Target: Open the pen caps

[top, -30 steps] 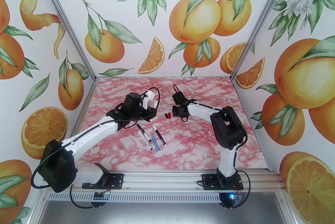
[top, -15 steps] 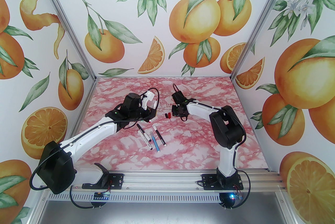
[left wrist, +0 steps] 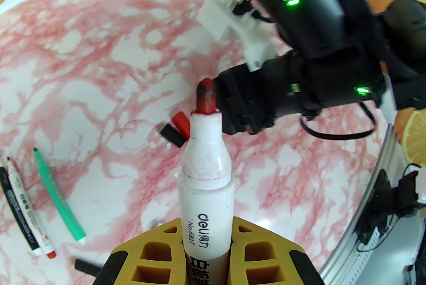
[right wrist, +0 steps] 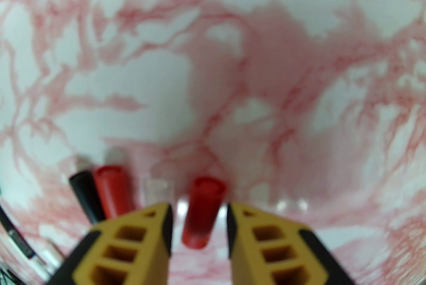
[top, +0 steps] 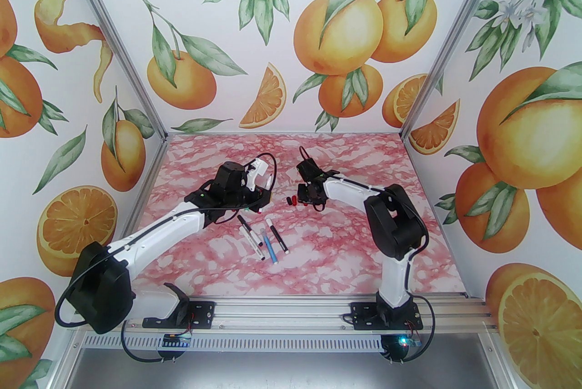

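The left gripper carries the white marker pen (left wrist: pixel 204 183) down beside the green pen next, since the marker pen's red tip is bare.
My left gripper (left wrist: pixel 206 227) is shut on a white marker pen (left wrist: pixel 204 183), whose bare red tip points towards the right arm. In the top view this gripper (top: pixel 263 192) is left of centre. My right gripper (right wrist: pixel 199 210) stands open just above the table, and a red cap (right wrist: pixel 201 210) lies loose between its yellow fingers (right wrist: pixel 146 230). To its left another red cap (right wrist: pixel 111 188) and a black cap (right wrist: pixel 85 192) lie side by side. From above they show as the red and black caps beside the right gripper (top: pixel 305 197).
Several capped pens (top: pixel 266 239) lie in a row on the pink marbled table (top: pixel 345 251) near the middle front. A green pen (left wrist: pixel 58 197), a white pen (left wrist: pixel 28 210) and a black pen (left wrist: pixel 15 207) lie below my left gripper. Patterned walls enclose three sides.
The right wrist has shifted slightly left towards the caps. The left arm and the pens on the table have stayed where they were.
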Available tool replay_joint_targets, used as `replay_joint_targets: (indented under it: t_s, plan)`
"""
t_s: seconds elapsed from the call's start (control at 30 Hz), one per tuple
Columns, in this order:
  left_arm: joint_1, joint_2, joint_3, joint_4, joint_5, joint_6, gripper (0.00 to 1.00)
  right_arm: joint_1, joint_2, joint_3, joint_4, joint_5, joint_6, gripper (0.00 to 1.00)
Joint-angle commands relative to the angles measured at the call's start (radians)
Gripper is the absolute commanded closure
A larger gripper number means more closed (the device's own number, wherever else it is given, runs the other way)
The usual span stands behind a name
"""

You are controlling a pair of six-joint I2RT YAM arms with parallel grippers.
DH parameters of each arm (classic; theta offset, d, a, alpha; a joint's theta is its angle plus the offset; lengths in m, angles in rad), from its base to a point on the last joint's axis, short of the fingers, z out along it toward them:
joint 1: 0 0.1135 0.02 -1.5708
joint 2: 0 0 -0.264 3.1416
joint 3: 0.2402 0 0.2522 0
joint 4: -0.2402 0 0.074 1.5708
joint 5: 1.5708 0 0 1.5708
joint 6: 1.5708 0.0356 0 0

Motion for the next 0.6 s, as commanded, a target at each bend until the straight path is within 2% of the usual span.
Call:
replay_joint_targets:
  t_s: [0.0, 0.2, 0.33, 0.57]
  plan:
    - [0.006, 0.035, 0.03, 0.005, -0.027, -0.033, 1.0, 0.021, -0.106, -0.024, 0.01, 0.047, -0.017, 0.63]
    - [0.006, 0.102, 0.089, -0.023, -0.099, -0.043, 1.0, 0.038, -0.243, -0.113, 0.078, 0.039, -0.058, 0.53]
    - [0.006, 0.181, 0.138, -0.062, -0.184, -0.073, 1.0, 0.039, -0.358, -0.207, 0.164, -0.043, -0.071, 0.43]
    - [0.008, 0.313, 0.233, -0.142, -0.316, -0.106, 1.0, 0.038, -0.509, -0.319, 0.249, -0.168, -0.081, 0.17]
